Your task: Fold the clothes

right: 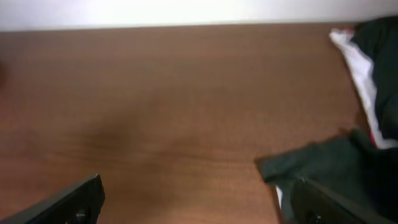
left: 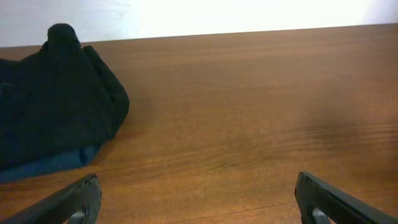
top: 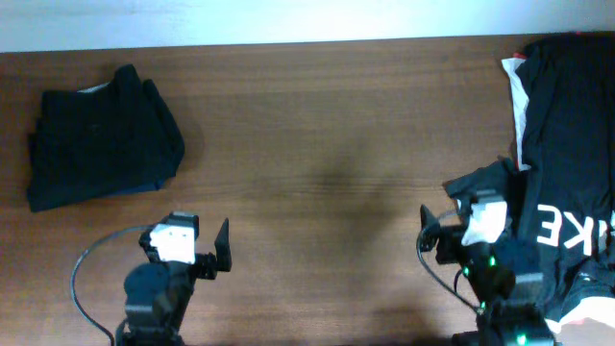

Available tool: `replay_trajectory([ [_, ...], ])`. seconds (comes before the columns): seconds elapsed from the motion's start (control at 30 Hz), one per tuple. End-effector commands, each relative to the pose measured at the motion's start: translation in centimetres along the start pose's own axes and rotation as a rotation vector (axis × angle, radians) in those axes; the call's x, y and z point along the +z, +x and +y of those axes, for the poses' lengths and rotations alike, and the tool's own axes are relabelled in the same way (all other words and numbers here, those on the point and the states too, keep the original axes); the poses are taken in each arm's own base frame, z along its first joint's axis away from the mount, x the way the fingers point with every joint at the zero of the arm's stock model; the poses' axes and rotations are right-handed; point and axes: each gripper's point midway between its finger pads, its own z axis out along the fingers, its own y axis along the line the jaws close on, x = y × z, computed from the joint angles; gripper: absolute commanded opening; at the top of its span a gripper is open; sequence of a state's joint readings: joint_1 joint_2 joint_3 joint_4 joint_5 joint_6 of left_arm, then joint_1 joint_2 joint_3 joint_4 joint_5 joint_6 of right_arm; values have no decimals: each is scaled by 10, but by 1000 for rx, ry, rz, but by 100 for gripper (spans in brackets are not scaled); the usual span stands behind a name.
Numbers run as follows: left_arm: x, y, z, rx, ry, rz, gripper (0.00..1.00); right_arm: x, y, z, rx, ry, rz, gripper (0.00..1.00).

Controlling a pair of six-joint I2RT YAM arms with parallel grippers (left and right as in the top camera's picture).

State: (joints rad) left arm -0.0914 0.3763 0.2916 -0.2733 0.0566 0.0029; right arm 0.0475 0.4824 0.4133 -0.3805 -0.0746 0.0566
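That edge of the shirt (top: 567,115) sticks out over bare wood, so my right gripper should move outward and down onto the tip of the dark fold (top: 455,185).
A folded pile of dark clothes (top: 101,135) lies at the far left of the table; it also shows in the left wrist view (left: 50,106). An unfolded black shirt (top: 567,115) with white and red trim and white lettering is spread at the right edge. My left gripper (top: 187,235) is open and empty over bare wood, in front of the pile (left: 199,202). My right gripper (top: 471,213) is open and empty at the shirt's left edge. In the right wrist view (right: 199,202) its right finger is by a dark fold of the shirt (right: 323,165).
The brown wooden table (top: 327,144) runs between the pile and the shirt. A white wall borders its far edge. The shirt's white trim (right: 364,74) shows at the right of the right wrist view. Cables trail beside both arms near the front edge.
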Motion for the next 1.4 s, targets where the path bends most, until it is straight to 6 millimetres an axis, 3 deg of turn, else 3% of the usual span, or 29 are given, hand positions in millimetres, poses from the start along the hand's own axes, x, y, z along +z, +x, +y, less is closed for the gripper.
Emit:
replay_trajectory([
  [0.0, 6, -18, -2, -14, 13, 53, 99, 11, -18, 0, 17, 12, 113, 99],
  [0.17, 14, -19, -1, -24, 13, 198, 99, 37, -26, 0, 28, 13, 338, 99],
  [0.33, 22, -20, -1, -27, 14, 242, 99, 65, -27, -27, 20, 160, 433, 99],
  [0.43, 22, -18, -1, -28, 17, 252, 99, 74, -9, -60, 115, 331, 485, 99],
  [0.57, 22, -18, -1, -28, 16, 252, 99, 93, 30, -88, 199, 408, 608, 99],
  [0.87, 23, -15, -1, -29, 17, 261, 99, 143, 92, -105, 187, 426, 740, 100],
  [1.03, 22, -15, -1, -29, 16, 264, 99, 153, 118, -118, 159, 490, 787, 84],
  [1.13, 22, -15, -1, -29, 17, 264, 99, 154, 119, -122, 150, 509, 783, 75],
  [1.23, 22, -15, -1, -29, 16, 263, 99, 153, 116, -125, 142, 527, 778, 53],
  [1.37, 22, -15, -1, -29, 16, 264, 99, 153, 116, -125, 146, 528, 778, 32],
])
